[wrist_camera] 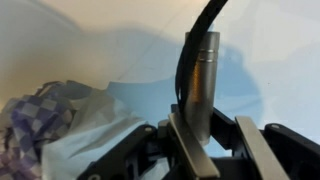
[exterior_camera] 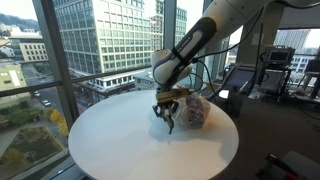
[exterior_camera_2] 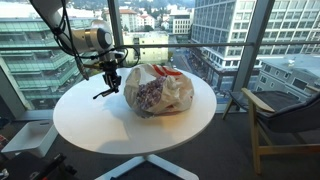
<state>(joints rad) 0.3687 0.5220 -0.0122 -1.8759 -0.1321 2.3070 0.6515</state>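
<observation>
My gripper lifts over the plastic bag [exterior_camera: 194, 111] next, then lowers toward the patterned things inside, because it hangs low beside the bag's raised side.
My gripper [wrist_camera: 212, 118] is shut on a slim metal cylinder [wrist_camera: 201, 75] with a black cable running from it. The cylinder stands out past the fingertips, against the left finger. In both exterior views the gripper [exterior_camera: 168, 112] [exterior_camera_2: 110, 78] hangs just above the round white table [exterior_camera: 120, 150] [exterior_camera_2: 100, 130], close beside a crumpled white plastic bag [exterior_camera: 194, 111] [exterior_camera_2: 157, 90] with patterned things inside. The bag also shows at the lower left of the wrist view [wrist_camera: 60, 125]. A dark part of the cable [exterior_camera_2: 103, 93] dangles below the gripper towards the tabletop.
The table stands by tall windows with city buildings outside. A chair [exterior_camera_2: 285, 115] stands beside the table. Equipment and a stand [exterior_camera: 275, 70] fill the room behind it. The robot arm [exterior_camera: 195, 45] reaches in over the table's far side.
</observation>
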